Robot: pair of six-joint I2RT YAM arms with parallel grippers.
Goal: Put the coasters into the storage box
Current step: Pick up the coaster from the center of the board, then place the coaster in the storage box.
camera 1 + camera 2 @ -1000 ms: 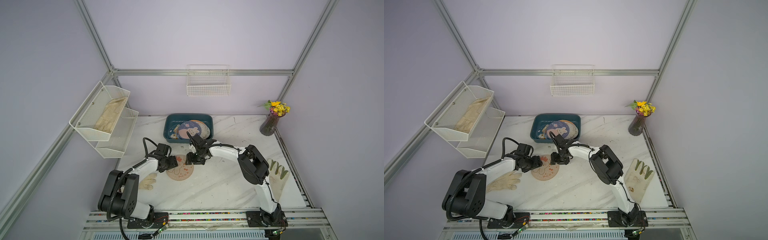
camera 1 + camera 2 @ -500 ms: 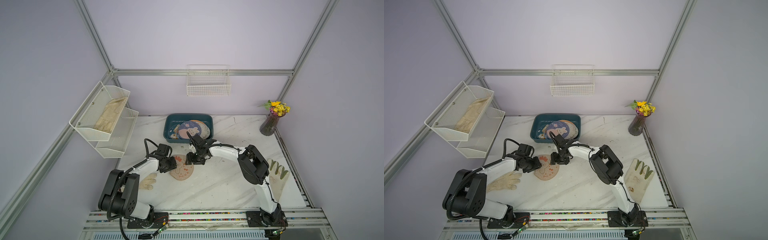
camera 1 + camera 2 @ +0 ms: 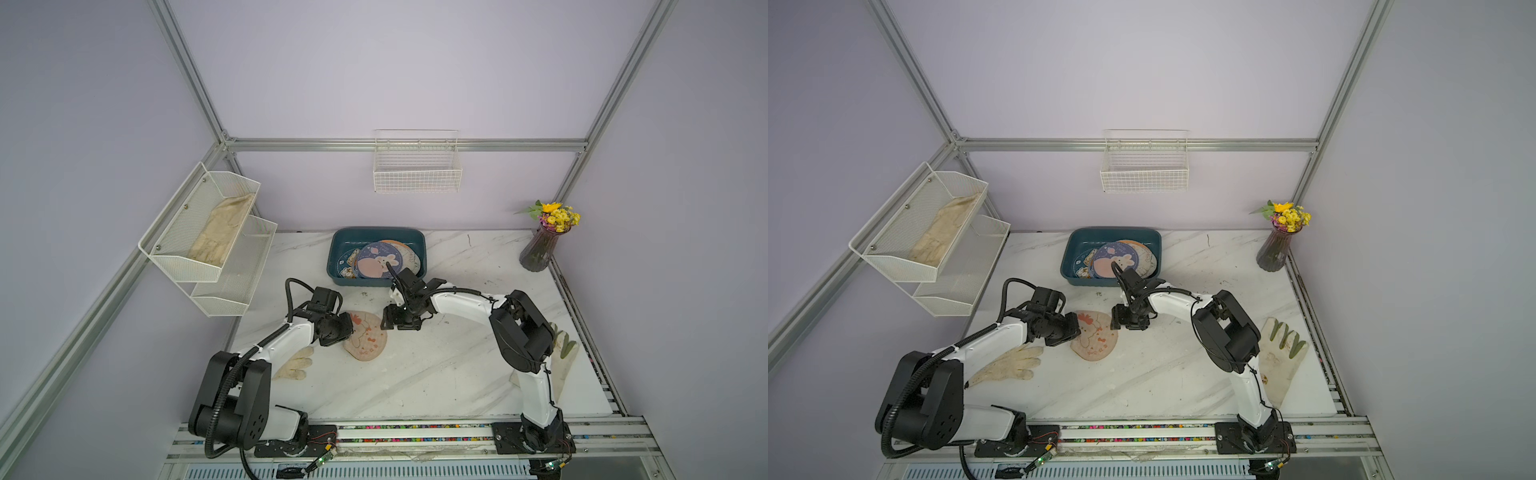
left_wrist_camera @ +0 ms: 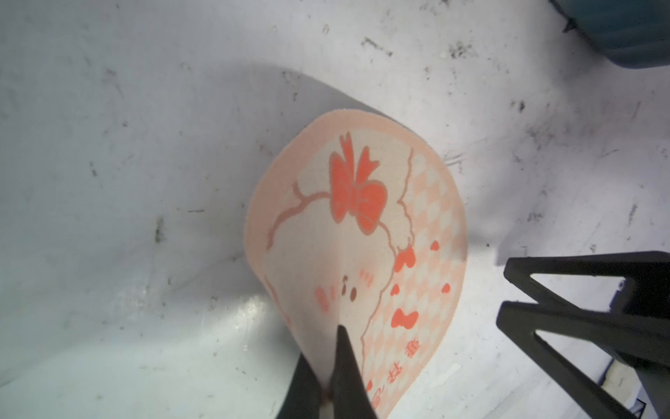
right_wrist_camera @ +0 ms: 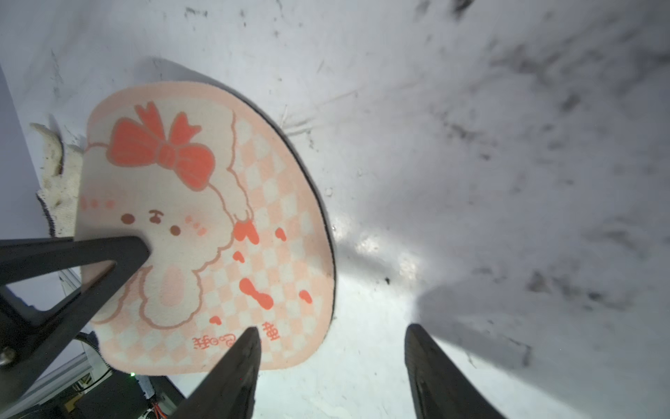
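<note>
The left gripper will lift the coaster next, move it outward over the coasters already inside the teal storage box (image 3: 376,230), which stands outward of the gripper, and let it go.
A pink coaster (image 3: 368,338) (image 3: 1096,336) printed with a bunny and a red bow lies on the marble table between my arms. My left gripper (image 3: 347,328) (image 4: 324,362) is shut on the coaster's left edge, and the mat (image 4: 359,235) bends upward there. My right gripper (image 3: 384,322) (image 5: 333,328) stands open at the coaster's (image 5: 203,225) right edge, one finger over the rim, nothing between its fingers. The teal storage box (image 3: 376,230) (image 3: 1115,230) sits behind, with several coasters (image 3: 380,259) inside.
A cream glove (image 3: 295,365) lies by the left arm and another glove (image 3: 1281,353) lies under the right arm. A vase of flowers (image 3: 540,245) stands at the back right. White wire baskets (image 3: 208,232) (image 3: 417,166) hang on the walls.
My left gripper has closed on the coaster's edge, and the coaster now looks narrower and bent up at that side. The right gripper has opened slightly and moved a little to the right.
</note>
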